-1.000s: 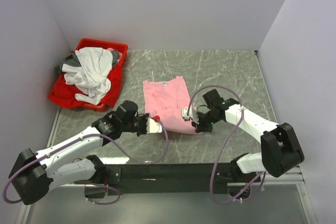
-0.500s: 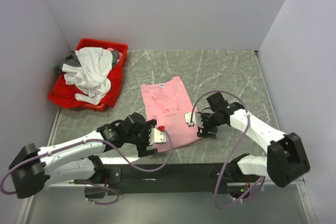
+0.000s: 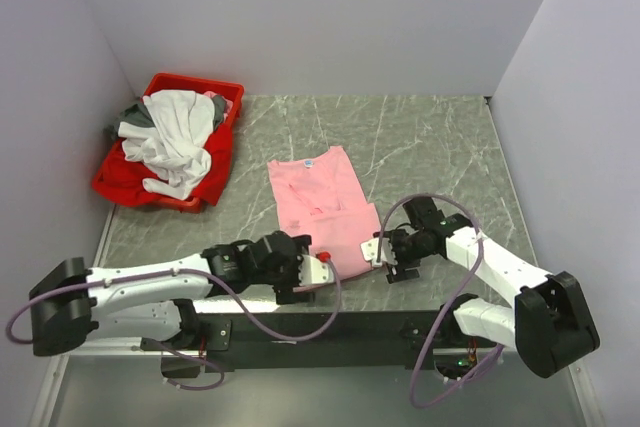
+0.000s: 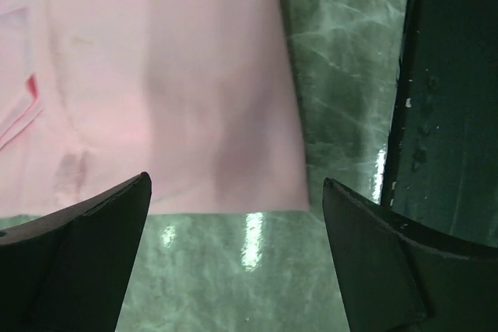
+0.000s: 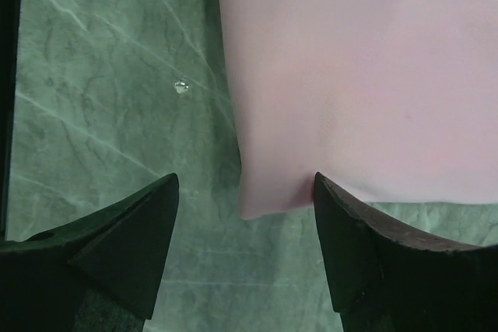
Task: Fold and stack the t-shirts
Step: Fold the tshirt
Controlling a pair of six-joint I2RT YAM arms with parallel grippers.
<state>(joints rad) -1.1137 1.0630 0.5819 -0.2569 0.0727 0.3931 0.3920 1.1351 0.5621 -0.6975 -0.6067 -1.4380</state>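
Observation:
My open left gripper moves down next, fingers spread around the pink t-shirt's near folded corner (image 4: 289, 196), and closes on the cloth, since it lies flat below.
A light pink t-shirt (image 3: 320, 197) lies flat on the marble table, collar toward the far wall, with a small blue mark (image 3: 312, 160) near the neck. My left gripper (image 3: 318, 269) hovers open over the shirt's near left hem. In the left wrist view the pink t-shirt (image 4: 156, 83)'s corner reaches just between the left gripper's open fingers. My right gripper (image 3: 384, 251) is open at the near right corner. The right wrist view shows the pink t-shirt's corner (image 5: 264, 192) lying loose between the right gripper's (image 5: 245, 177) spread fingers. White (image 3: 170, 132) and dark grey (image 3: 125, 122) t-shirts are heaped in the bin.
The red plastic bin (image 3: 195, 84) sits at the far left against the wall. A black mounting rail (image 3: 300, 327) runs along the near table edge, and the same black mounting rail (image 4: 443, 114) shows at the right of the left wrist view. Bare marble (image 3: 440, 147) lies right of the pink shirt.
Both grippers drew the pink shirt's hem toward the near edge, then opened and let it go. The shirt now lies longer and flat; both arms sit nearer the rail.

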